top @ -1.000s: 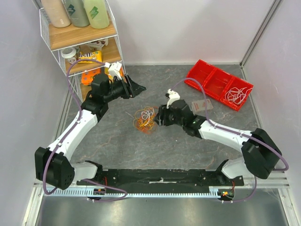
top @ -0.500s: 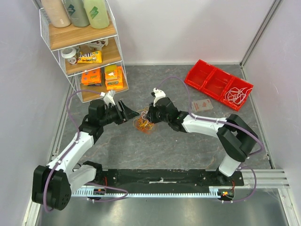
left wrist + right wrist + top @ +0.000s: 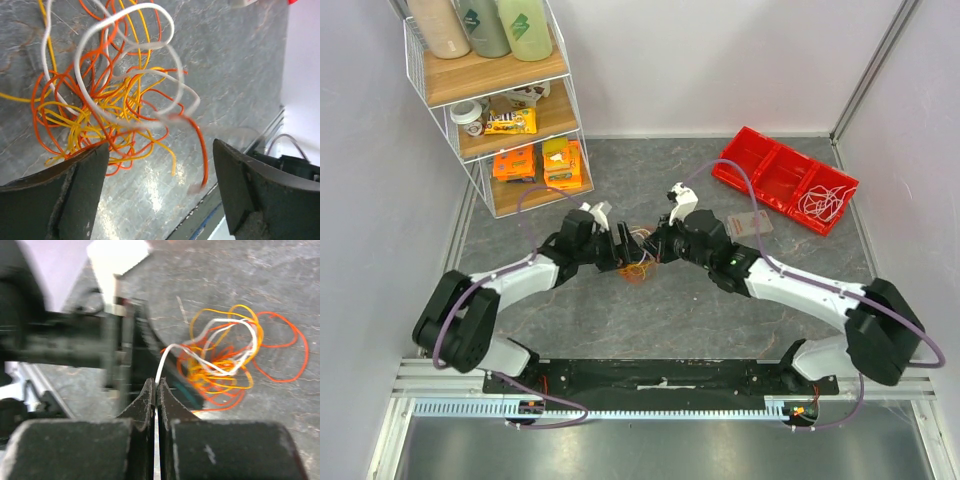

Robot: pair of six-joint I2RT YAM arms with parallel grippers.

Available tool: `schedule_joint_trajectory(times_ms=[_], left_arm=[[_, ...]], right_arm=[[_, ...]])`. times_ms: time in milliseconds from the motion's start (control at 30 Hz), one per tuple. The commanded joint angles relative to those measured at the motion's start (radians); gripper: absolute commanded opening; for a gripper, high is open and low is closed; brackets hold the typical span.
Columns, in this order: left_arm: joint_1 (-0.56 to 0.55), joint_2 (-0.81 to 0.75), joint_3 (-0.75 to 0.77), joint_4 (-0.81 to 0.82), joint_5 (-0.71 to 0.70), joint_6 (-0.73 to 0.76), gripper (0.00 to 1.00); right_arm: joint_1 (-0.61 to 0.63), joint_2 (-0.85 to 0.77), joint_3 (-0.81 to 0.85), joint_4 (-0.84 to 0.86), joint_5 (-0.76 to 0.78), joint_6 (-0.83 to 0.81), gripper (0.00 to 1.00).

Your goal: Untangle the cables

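Observation:
The white cable that runs into the yellow and orange cables is already in my right gripper. My left gripper should move down onto those yellow and orange cables next.
The cables are a small tangle of orange, yellow and white wire on the grey table, between my two grippers. My left gripper is at the tangle's left side. In the left wrist view this gripper is open wide. The cables lie just beyond its fingers, with a loose orange end hanging between them. My right gripper meets the tangle from the right. In the right wrist view it is shut on a white cable that runs up into the tangle.
A wire shelf rack with bottles and snack packs stands at the back left. At the back right is a red divided tray holding coiled white wire. A small flat packet lies beside the right arm. Grey walls close the table in.
My left arm swung in from the shelf to the tangle and its jaws opened wider. My right gripper closed on the white cable and drew back slightly to the right.

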Motion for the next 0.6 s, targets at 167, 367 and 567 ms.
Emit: schedule_joint_trajectory(times_ms=[167, 367, 567], left_arm=[[-0.034, 0.161, 0.048, -0.036, -0.217, 0.045, 0.48], [-0.018, 0.078, -0.026, -0.04, -0.281, 0.047, 0.1], [0.035, -0.031, -0.104, -0.037, -0.304, 0.045, 0.02]], right_arm=[[0.009, -0.279, 0.17, -0.119, -0.092, 0.036, 0.0], [0.011, -0.371, 0.517, -0.327, -0.033, -0.061, 0.0], [0.009, -0.414, 0.772, -0.439, 0.062, -0.16, 0.0]])
